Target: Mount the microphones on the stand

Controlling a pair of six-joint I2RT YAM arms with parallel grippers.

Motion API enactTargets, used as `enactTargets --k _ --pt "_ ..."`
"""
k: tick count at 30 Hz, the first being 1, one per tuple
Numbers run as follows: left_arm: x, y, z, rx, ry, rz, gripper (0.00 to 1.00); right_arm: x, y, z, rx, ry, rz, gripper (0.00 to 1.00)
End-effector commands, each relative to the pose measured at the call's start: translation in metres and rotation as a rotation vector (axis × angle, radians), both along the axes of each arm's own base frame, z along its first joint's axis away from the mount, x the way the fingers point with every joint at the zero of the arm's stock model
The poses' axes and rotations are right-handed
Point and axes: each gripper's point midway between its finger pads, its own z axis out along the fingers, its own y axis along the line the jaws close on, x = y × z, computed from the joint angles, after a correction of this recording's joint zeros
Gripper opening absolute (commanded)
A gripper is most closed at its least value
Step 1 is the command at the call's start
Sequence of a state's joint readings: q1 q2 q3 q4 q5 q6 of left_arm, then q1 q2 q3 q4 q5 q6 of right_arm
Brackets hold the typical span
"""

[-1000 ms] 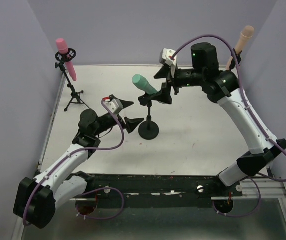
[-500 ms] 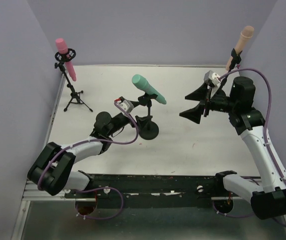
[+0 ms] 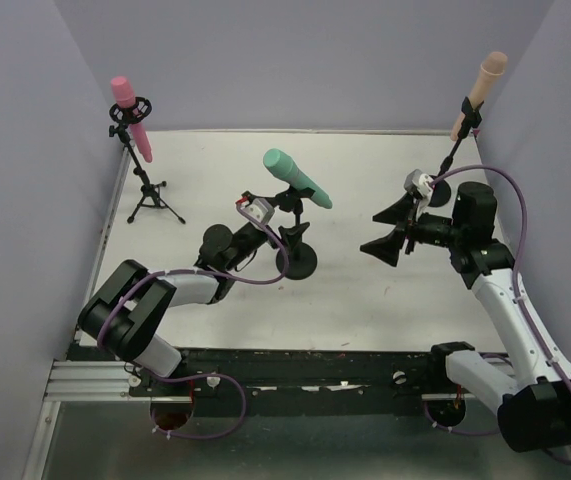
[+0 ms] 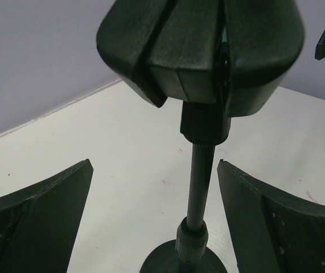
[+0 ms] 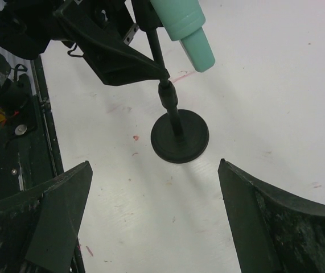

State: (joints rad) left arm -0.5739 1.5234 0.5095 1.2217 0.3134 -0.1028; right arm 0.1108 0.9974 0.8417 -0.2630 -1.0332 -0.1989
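The bare pole is already between my left gripper's fingers, below the clip. My left gripper will stay where it is and close its fingers on the middle stand's pole (image 4: 199,187) next.
The teal-green microphone (image 3: 297,178) sits tilted in the clip of a round-base stand (image 3: 296,262) at the table's middle. The pink microphone (image 3: 131,118) is in a tripod stand (image 3: 152,195) at the far left. The peach-beige microphone (image 3: 478,92) is in a stand at the far right. My left gripper (image 3: 287,236) is open, with its jaws either side of the middle stand's pole (image 4: 199,187), below the clip (image 4: 202,51). My right gripper (image 3: 383,230) is open and empty, right of that stand, facing it. The teal microphone (image 5: 188,25) and the round base (image 5: 180,136) show in the right wrist view.
Purple walls close in the table on the left, back and right. The white table (image 3: 385,290) has a black rail (image 3: 305,360) along its near edge. The peach microphone's stand base (image 3: 443,190) lies close behind my right wrist.
My right gripper has drawn back from near the teal microphone to the right, open. My left gripper has moved forward to the middle stand's pole.
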Motion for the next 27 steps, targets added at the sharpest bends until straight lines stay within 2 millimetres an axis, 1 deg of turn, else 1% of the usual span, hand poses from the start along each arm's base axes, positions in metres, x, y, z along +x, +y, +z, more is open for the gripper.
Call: enactTargets --k 1,5,8,10,12,15,16,17,19,21,22,23,25,27 --pt "-0.001 -0.003 0.010 -0.024 -0.038 -0.002 0.95 0.002 -0.001 0.010 0.011 -0.058 0.006 1.00" --pt "-0.002 -0.002 0.003 -0.027 -0.021 -0.002 0.84 -0.001 -0.002 0.011 0.021 -0.055 0.009 1.00" --pt "-0.002 -0.004 0.007 -0.034 -0.017 -0.003 0.69 0.001 -0.005 0.010 0.027 -0.045 -0.001 1.00" --pt "-0.005 -0.005 0.010 -0.033 -0.031 -0.006 0.68 0.002 -0.005 0.009 0.033 -0.035 -0.001 1.00" --pt "-0.008 -0.005 0.014 -0.029 -0.042 -0.008 0.66 0.002 -0.006 0.008 0.039 -0.025 0.000 1.00" --pt "-0.011 -0.005 0.015 -0.019 -0.048 -0.013 0.56 0.003 -0.006 0.007 0.042 -0.022 -0.001 1.00" --pt "-0.012 -0.005 0.015 -0.017 -0.050 -0.019 0.51 0.003 -0.007 0.006 0.043 -0.017 -0.003 1.00" --pt "-0.013 -0.005 0.016 -0.017 -0.051 -0.022 0.38 0.004 -0.007 0.007 0.044 -0.019 -0.004 1.00" --pt "-0.016 -0.004 0.019 -0.018 -0.057 -0.027 0.19 0.004 -0.008 0.006 0.046 -0.015 -0.005 1.00" --pt "-0.021 0.000 0.026 -0.029 -0.074 -0.021 0.05 0.004 -0.008 0.005 0.047 -0.009 -0.007 1.00" --pt "-0.023 0.004 0.029 -0.034 -0.080 -0.010 0.02 0.004 -0.008 0.005 0.048 -0.009 -0.006 1.00" --pt "-0.025 0.009 0.036 -0.044 -0.097 0.004 0.01 0.004 -0.008 0.005 0.049 -0.009 -0.006 1.00" --pt "-0.028 0.022 0.046 -0.046 -0.121 0.052 0.00 0.004 -0.009 0.005 0.051 -0.006 -0.005 1.00" --pt "-0.026 0.042 0.053 -0.039 -0.130 0.137 0.00 0.004 -0.008 0.004 0.052 -0.001 -0.003 1.00"
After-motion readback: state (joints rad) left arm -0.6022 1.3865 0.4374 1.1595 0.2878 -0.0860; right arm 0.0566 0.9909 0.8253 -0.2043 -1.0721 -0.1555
